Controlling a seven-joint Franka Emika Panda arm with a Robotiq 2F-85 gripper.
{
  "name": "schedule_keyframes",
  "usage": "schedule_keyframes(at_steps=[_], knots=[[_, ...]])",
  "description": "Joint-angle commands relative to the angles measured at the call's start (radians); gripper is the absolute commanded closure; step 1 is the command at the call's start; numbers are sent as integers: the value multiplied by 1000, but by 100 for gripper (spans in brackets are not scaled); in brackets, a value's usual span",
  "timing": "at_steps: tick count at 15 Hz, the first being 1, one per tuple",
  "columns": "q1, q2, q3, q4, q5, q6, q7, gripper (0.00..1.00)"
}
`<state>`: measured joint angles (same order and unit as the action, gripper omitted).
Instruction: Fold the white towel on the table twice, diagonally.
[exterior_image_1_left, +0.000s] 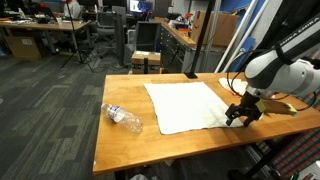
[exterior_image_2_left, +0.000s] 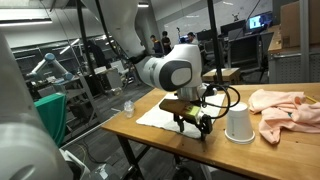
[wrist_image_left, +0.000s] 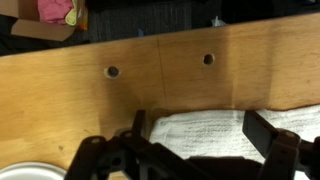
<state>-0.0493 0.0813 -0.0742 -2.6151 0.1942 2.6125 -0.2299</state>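
The towel's corner (wrist_image_left: 180, 124) is already between the open black fingers, so I will keep my gripper low in place and close both fingers on the towel.
The white towel (exterior_image_1_left: 185, 105) lies flat and unfolded on the wooden table (exterior_image_1_left: 130, 145). It also shows in an exterior view (exterior_image_2_left: 158, 116) and in the wrist view (wrist_image_left: 205, 130). My gripper (exterior_image_1_left: 238, 115) is low over the towel's corner by the table's edge, also seen in an exterior view (exterior_image_2_left: 193, 124). In the wrist view the gripper (wrist_image_left: 200, 135) is open, with the towel's edge lying between the two black fingers. I cannot tell whether the fingers touch the cloth.
A clear plastic bottle (exterior_image_1_left: 122, 116) lies on the table beside the towel. A white upturned cup (exterior_image_2_left: 238, 124) and a pink cloth (exterior_image_2_left: 285, 108) are near the gripper. Two holes (wrist_image_left: 112, 71) mark the tabletop. Desks and chairs stand behind.
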Motion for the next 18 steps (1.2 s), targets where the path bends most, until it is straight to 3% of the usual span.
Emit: schedule_keyframes(at_steps=[1, 10, 12, 18], knots=[[-12, 1, 16, 33, 10, -29, 6, 0], [-6, 29, 12, 70, -40, -37, 55, 0], [-7, 38, 15, 82, -39, -44, 54, 4], [-10, 61, 18, 89, -38, -57, 53, 0]])
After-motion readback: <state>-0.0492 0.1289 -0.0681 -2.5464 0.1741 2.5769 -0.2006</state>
